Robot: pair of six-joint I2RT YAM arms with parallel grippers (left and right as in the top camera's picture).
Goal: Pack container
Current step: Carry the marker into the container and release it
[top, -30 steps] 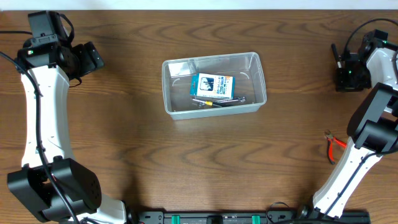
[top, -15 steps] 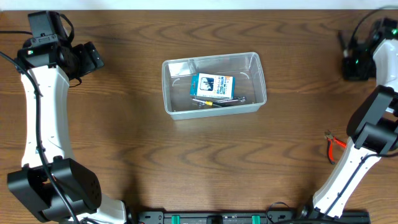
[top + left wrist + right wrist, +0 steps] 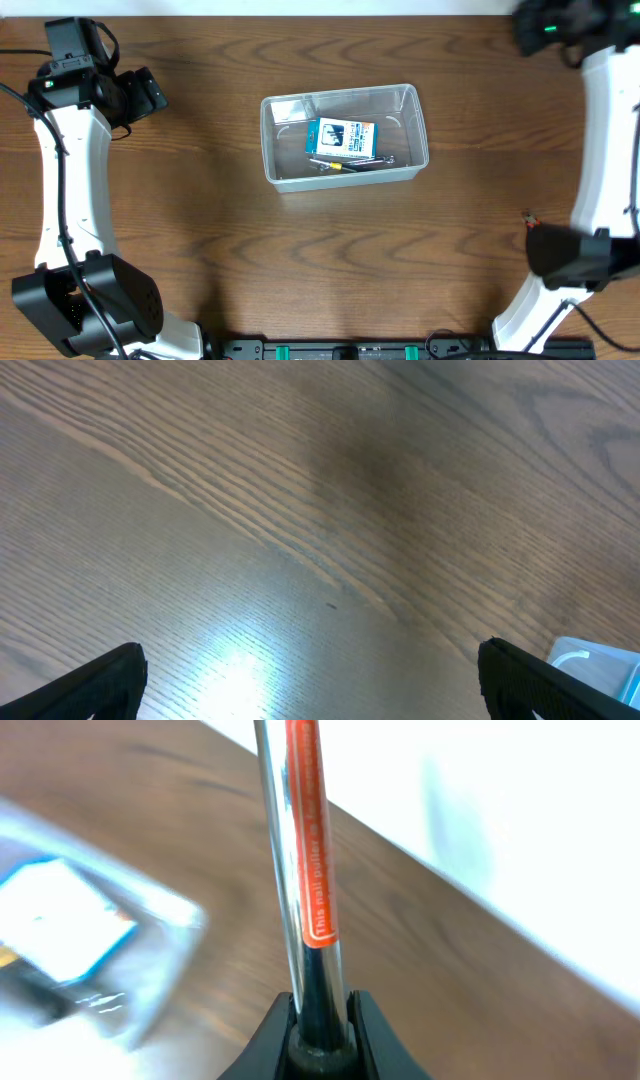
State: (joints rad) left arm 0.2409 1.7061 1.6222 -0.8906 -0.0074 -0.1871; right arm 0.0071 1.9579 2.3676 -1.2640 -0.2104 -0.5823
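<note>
The container has room around its box, so my right gripper will next swing back over the container (image 3: 345, 135) and lower the steel nail puller onto the slim tool (image 3: 345, 163) to open.
The clear plastic container (image 3: 345, 135) stands in the middle of the table. It holds a small blue-and-white box (image 3: 340, 137) and a slim tool (image 3: 345, 163). It also shows blurred in the right wrist view (image 3: 150, 970). My right gripper (image 3: 320, 1020) is shut on a steel nail puller (image 3: 300, 840) with an orange label. In the overhead view the right gripper (image 3: 540, 25) is blurred at the far right edge of the table, right of the container. My left gripper (image 3: 147, 95) is open and empty over bare wood at the far left (image 3: 320, 685).
Red-handled pliers (image 3: 530, 232) lie near the right edge, partly hidden by the right arm's elbow. A corner of the container (image 3: 595, 660) shows at the lower right of the left wrist view. The white wall (image 3: 520, 810) runs behind the table's far edge.
My right gripper has swung from the right edge up and leftward along the far edge, holding the nail puller. The left arm has not moved.
</note>
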